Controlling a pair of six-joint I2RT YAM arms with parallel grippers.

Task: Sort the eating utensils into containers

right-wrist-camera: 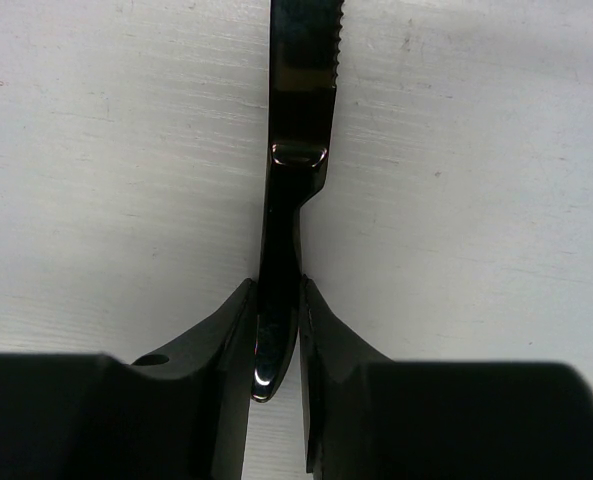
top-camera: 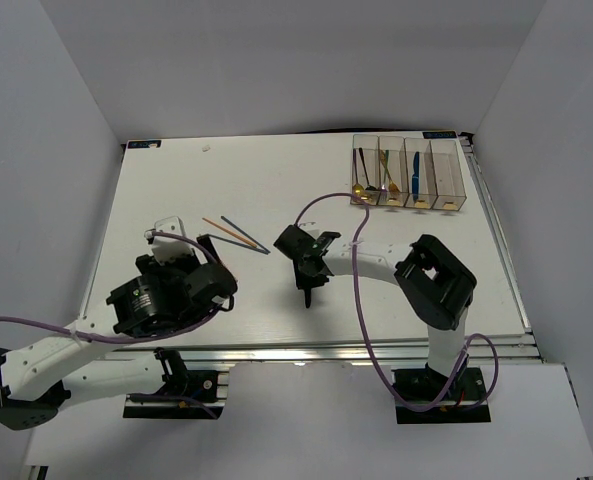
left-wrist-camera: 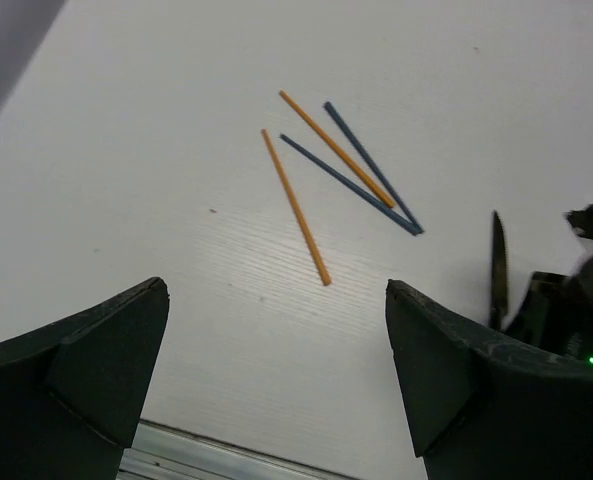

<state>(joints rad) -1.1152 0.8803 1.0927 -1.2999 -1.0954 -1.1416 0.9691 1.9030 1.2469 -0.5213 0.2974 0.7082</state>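
Note:
Outward and to the right of my right gripper in the top view lies the blue knife's section [top-camera: 420, 174], so next I rise over it and release the black knife [top-camera: 306, 296].
A black knife [right-wrist-camera: 298, 120] with a serrated blade lies on the white table, and my right gripper [right-wrist-camera: 276, 290] is shut on its handle. From above, the right gripper [top-camera: 304, 278] is near the table's middle with the knife's blade [top-camera: 306, 296] pointing toward the far edge. Two orange chopsticks [left-wrist-camera: 296, 205] and two blue chopsticks [left-wrist-camera: 352, 186] lie loose ahead of my left gripper [left-wrist-camera: 276, 288], which is open and holds nothing. The left gripper [top-camera: 219, 265] hovers just near of the chopsticks [top-camera: 234, 233]. The containers [top-camera: 411, 176] stand at the far right with spoons, a gold fork and a blue knife inside.
The knife [left-wrist-camera: 498, 268] and part of the right arm show at the right edge of the left wrist view. A purple cable [top-camera: 359, 290] loops over the right arm. White walls enclose the table [top-camera: 226, 190] on three sides.

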